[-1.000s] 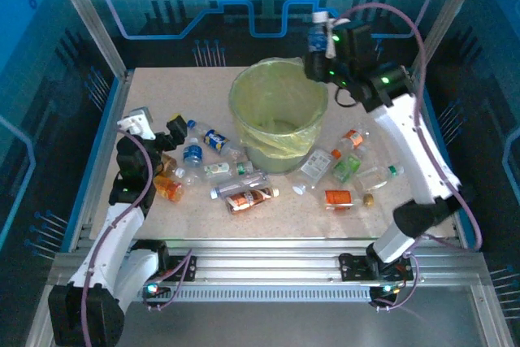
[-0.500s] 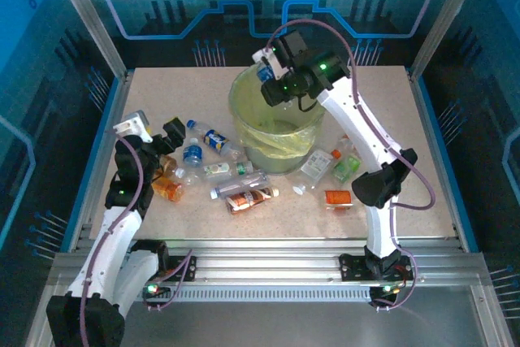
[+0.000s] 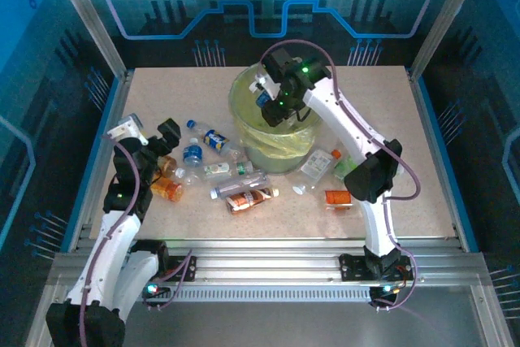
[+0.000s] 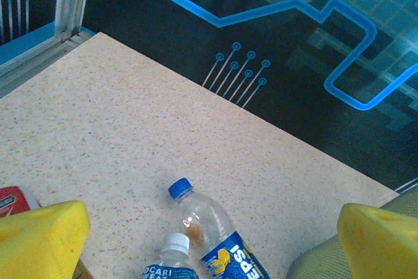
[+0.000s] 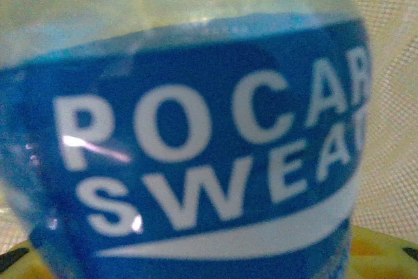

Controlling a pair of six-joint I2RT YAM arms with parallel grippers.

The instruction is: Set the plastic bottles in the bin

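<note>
My right gripper lowers deeper into the bin next and releases the Pocari Sweat bottle, as the bin's lined hollow [image 3: 280, 129] lies open below the gripper.
My right gripper [image 3: 265, 97] is shut on a blue-labelled Pocari Sweat bottle [image 5: 196, 148] and holds it inside the mouth of the bin [image 3: 241, 119], a round bucket lined with a yellow-green bag. In the right wrist view the bag's mesh [image 5: 392, 96] shows behind that bottle. My left gripper [image 3: 151, 132] hangs open at the table's left, with its yellow pads [image 4: 39, 240] wide apart. Below it lie a Pepsi bottle [image 4: 215, 233] and a second Pocari Sweat bottle [image 4: 168, 259]. Several more plastic bottles lie left of the bin [image 3: 218, 170] and in front of it [image 3: 252, 198].
More bottles and packs lie right of the bin, among them a clear one [image 3: 317, 162], a green one [image 3: 345, 168] and an orange one [image 3: 339, 197]. The far table edge [image 4: 215, 89] meets a dark wall. Metal frame posts stand at the corners.
The right arm has swung from behind the bin's right side to over its opening and lowered the bottle into the mouth. The left gripper has drifted slightly left, still open.
</note>
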